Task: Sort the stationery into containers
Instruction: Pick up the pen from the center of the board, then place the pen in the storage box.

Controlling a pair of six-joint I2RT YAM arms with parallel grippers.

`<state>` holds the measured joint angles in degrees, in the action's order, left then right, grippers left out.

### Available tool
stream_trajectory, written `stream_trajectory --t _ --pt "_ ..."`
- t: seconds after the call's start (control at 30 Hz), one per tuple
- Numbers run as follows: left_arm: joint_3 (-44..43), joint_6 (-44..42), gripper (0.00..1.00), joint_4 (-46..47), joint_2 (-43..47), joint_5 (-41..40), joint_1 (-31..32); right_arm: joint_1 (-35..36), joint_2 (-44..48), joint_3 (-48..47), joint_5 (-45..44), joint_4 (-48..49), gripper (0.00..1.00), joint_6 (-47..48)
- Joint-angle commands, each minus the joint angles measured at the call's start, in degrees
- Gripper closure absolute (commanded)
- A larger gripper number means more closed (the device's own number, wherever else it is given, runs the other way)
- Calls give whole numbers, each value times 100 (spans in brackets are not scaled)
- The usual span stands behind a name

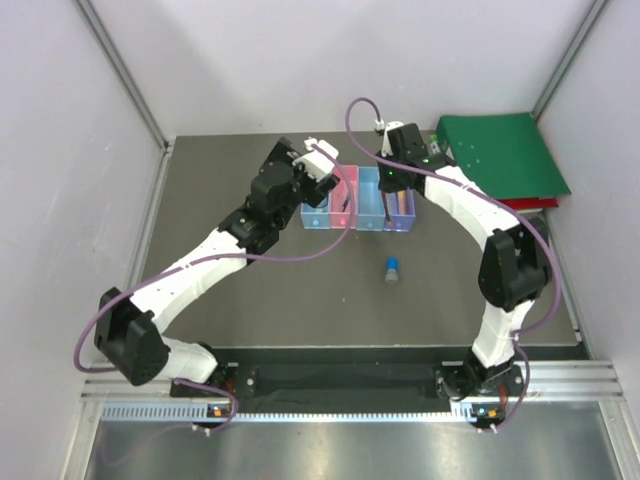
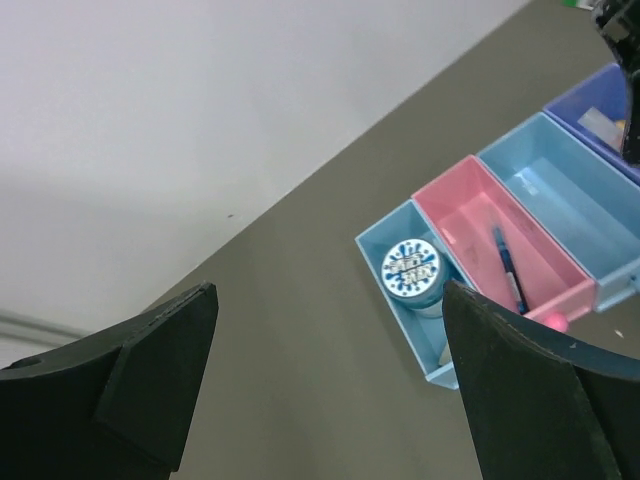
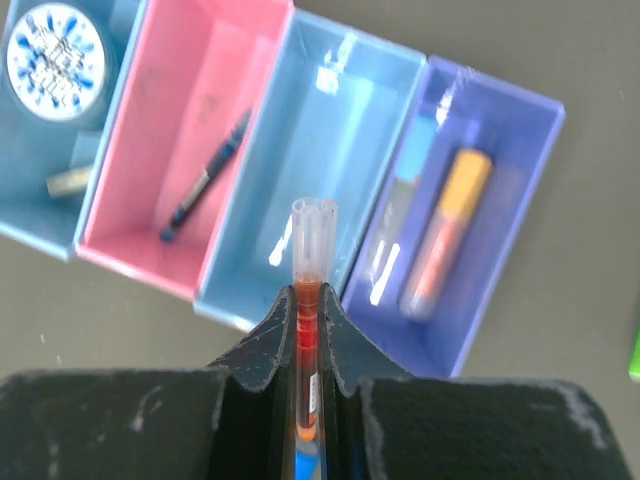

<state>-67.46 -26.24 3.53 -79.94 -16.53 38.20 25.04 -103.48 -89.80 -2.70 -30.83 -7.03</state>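
My right gripper should leave the light blue bin, moving outward and across over the pink bin (image 1: 343, 196), then down to the dark pen there.
Four bins stand in a row: blue (image 1: 312, 220), pink (image 1: 345, 192), light blue (image 1: 369, 205) and purple (image 1: 403, 222). My right gripper (image 3: 310, 305) is shut on a thin red pen (image 3: 308, 330) with a clear cap, held above the near rim of the light blue bin (image 3: 340, 130). The blue bin (image 3: 40, 215) holds a round blue tub with a white-and-blue lid (image 3: 55, 48) and a tan eraser (image 3: 70, 180). The pink bin (image 3: 180, 90) holds a dark pen (image 3: 205, 180). The purple bin (image 3: 520, 170) holds an orange-yellow highlighter (image 3: 445, 230) and a light-blue marker (image 3: 405, 190). My left gripper (image 2: 328, 300) is open and empty, left of the blue bin (image 2: 440, 370).
A small blue cylinder (image 1: 392, 270) lies on the dark table in front of the bins. A green binder (image 1: 500, 155) lies at the back right on top of something red (image 1: 530, 203). White walls close in the back and both sides.
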Motion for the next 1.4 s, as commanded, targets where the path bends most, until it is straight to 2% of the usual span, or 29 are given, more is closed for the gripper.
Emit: stream_trajectory --t 0.0,0.17,0.3,0.6,1.03,1.23,1.27,1.37 --pt "251 93 1 754 277 -1025 13 45 -470 -828 243 349 100 -97" --pt "715 -353 1 1543 409 -2298 13 45 -980 -1461 595 499 100 -220" --pt "910 -716 1 1993 418 -2880 -14 45 -1270 -1917 805 613 100 -343" --pt "1007 -856 1 2046 550 -2811 -49 63 -1832 -2305 1245 903 100 -676" --pt "1033 -1102 1 2205 559 -2548 -49 133 -2536 -2463 1334 1088 99 -765" --pt "1077 -1146 1 2257 524 -2478 -58 124 -2502 -2411 1351 1035 70 -625" --pt "1086 -1147 1 2266 515 -2469 -58 124 -2475 -2402 1377 1026 59 -598" --pt "1077 -1129 1 2284 488 -2425 -58 124 -2361 -2384 1377 1035 53 -554"
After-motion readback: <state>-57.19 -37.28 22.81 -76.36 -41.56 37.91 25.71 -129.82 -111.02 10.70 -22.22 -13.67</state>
